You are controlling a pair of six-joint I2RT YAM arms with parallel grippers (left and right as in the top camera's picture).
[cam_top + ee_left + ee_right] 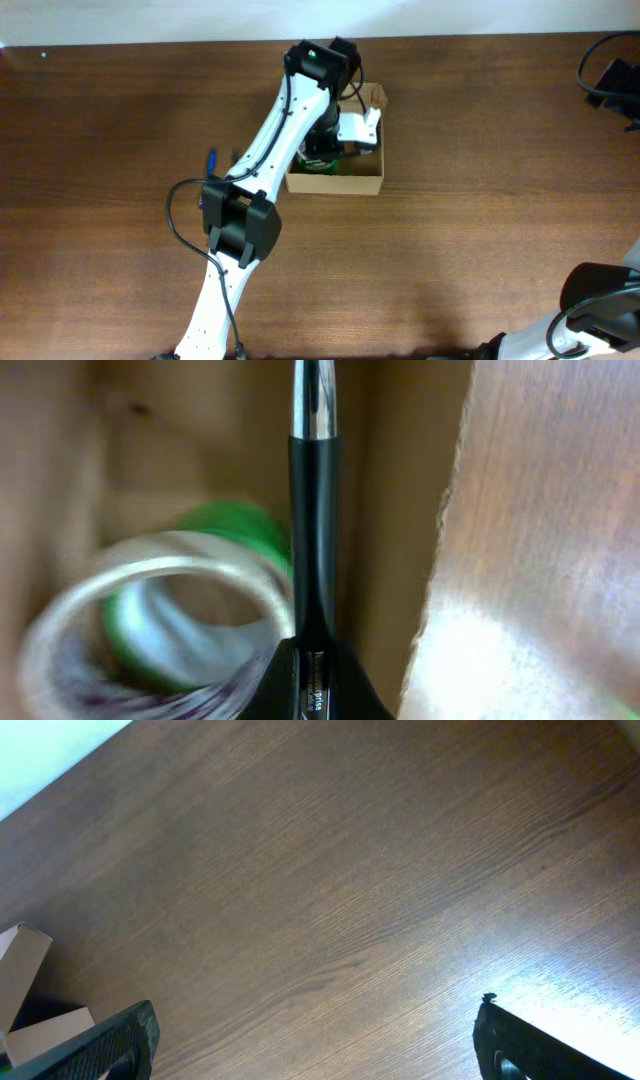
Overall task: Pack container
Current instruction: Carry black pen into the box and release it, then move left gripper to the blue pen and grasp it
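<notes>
My left gripper lowers the black pen to the box's bottom along the box's near side (358, 168) (357, 550) next and releases it there. The tape rolls leave that part clear.
The container (335, 187) is a small tan cardboard box at the table's middle back, its flap lid (372, 98) open at the far side. My left gripper (315, 685) reaches down into it and is shut on a black pen (313, 540) with a silver tip, held along the box's inner wall (400, 510). A green tape roll (235, 530) and a clear tape roll (150, 575) lie in the box beside the pen. My right gripper (315, 1040) is open and empty over bare table. A corner of the box (20, 970) shows at its left.
A blue pen (211, 160) lies on the wooden table left of the box, beside my left arm. A black cable and my right gripper are at the back right edge. My right arm's elbow (600, 300) is at the front right corner.
</notes>
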